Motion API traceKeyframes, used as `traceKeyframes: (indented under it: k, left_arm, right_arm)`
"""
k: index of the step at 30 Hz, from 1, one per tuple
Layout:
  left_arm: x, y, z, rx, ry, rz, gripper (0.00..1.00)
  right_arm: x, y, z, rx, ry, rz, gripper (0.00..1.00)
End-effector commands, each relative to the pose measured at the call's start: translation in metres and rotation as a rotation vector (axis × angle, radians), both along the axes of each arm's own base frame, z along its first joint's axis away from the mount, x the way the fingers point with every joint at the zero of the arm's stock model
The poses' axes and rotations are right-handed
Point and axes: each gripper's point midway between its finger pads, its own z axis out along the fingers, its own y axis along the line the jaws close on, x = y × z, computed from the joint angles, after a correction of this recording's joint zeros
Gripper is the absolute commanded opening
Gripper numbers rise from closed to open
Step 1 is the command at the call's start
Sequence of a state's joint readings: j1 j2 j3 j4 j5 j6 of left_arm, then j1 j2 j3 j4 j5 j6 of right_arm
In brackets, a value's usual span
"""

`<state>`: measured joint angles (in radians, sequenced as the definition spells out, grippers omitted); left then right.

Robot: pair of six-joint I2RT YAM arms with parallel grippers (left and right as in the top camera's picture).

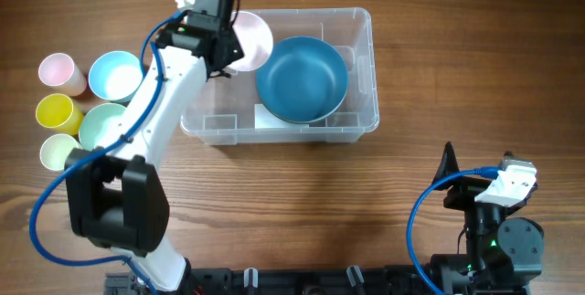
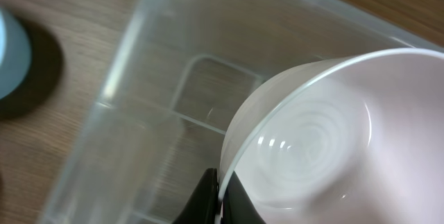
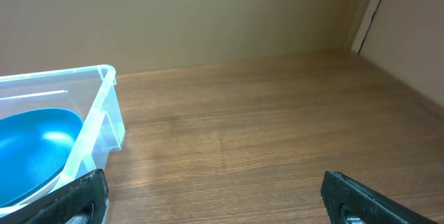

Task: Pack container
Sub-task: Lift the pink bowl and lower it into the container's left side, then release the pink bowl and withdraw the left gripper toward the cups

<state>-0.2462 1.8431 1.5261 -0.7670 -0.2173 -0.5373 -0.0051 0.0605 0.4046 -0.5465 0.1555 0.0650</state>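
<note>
I should lower my left gripper next toward the bare bottom of the bin beside the blue bowl and let go of the pink bowl's rim, because that free spot is below the gripper.
The container [image 1: 364, 67] is a large clear plastic bin at the middle back of the table. A big blue bowl [image 1: 302, 78] lies in its right half. My left gripper [image 1: 228, 47] is shut on the rim of a pale pink bowl [image 1: 254, 37] and holds it tilted over the bin's left half. In the left wrist view the black fingers [image 2: 222, 200] pinch the bowl's rim [image 2: 333, 148] above the bin's floor [image 2: 208, 92]. My right gripper [image 1: 480, 190] is open and empty at the front right; its view [image 3: 215, 196] shows the bin's corner [image 3: 104, 113] and the blue bowl [image 3: 35, 148].
Left of the bin stand a pink cup [image 1: 60, 71], a yellow cup [image 1: 55, 110], a pale yellow cup [image 1: 59, 152], a light blue bowl [image 1: 115, 74] and a light green bowl [image 1: 103, 123]. The light blue bowl shows in the left wrist view [image 2: 10, 50].
</note>
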Motion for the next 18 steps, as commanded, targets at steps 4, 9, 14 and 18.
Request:
traceKeyframes:
  k: [4,9,14,18]
  left_arm:
    - [0.011,0.014,-0.015,-0.023,0.019,0.053,0.04]
    - [0.018,0.009,-0.015,-0.038,-0.005,0.043,0.04]
    - [0.019,0.009,-0.025,-0.033,0.013,0.044,0.04]
    - [0.017,0.004,-0.042,-0.019,0.051,0.024,0.04]
  right_arm:
    - [-0.001,-0.001,0.005,-0.012,-0.011,-0.005,1.00]
    - [-0.001,-0.001,0.005,-0.012,-0.011,-0.005,1.00]
    - [-0.001,-0.001,0.005,-0.012,-0.011,-0.005,1.00]
    - [-0.001,-0.001,0.005,-0.012,-0.011,-0.005,1.00]
